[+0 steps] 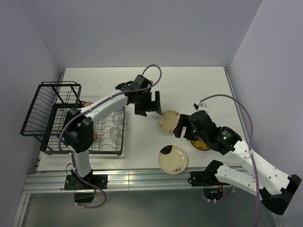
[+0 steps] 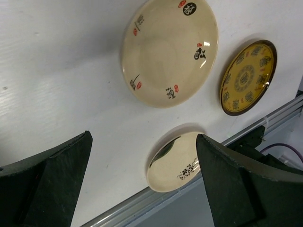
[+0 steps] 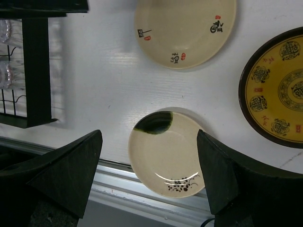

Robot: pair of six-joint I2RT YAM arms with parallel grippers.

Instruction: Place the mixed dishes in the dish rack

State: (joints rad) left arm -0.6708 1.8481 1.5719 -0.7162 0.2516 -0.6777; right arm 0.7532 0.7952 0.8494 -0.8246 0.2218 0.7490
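My left gripper moves down and across onto the marked plate's rack-side rim [image 1: 160, 124] [image 2: 129, 84] next, since it lies below my left gripper and to its right in the top view.
The black wire dish rack [image 1: 52, 113] stands at the left, with clear glasses [image 1: 115, 117] on its grid base and a bit of a pink mug [image 1: 87, 104] showing behind the left arm. A cream plate with red and black marks [image 1: 169, 121] [image 2: 169, 49] [image 3: 184, 30] lies mid-table. A cream floral plate with a dark green patch [image 1: 173, 159] [image 2: 173, 163] [image 3: 165, 153] lies near the front edge. The yellow-and-dark ornate plate [image 1: 201, 143] [image 2: 247, 77] [image 3: 277, 92] is partly under the right arm. My left gripper [image 1: 149, 105] [image 2: 144, 189] hangs open and empty left of the marked plate. My right gripper [image 1: 182, 127] [image 3: 149, 175] is open and empty above the plates.
An aluminium rail [image 1: 142, 179] runs along the table's near edge, right beside the floral plate. The rack's corner [image 3: 35, 71] shows in the right wrist view. White walls close in the table at the back and both sides.
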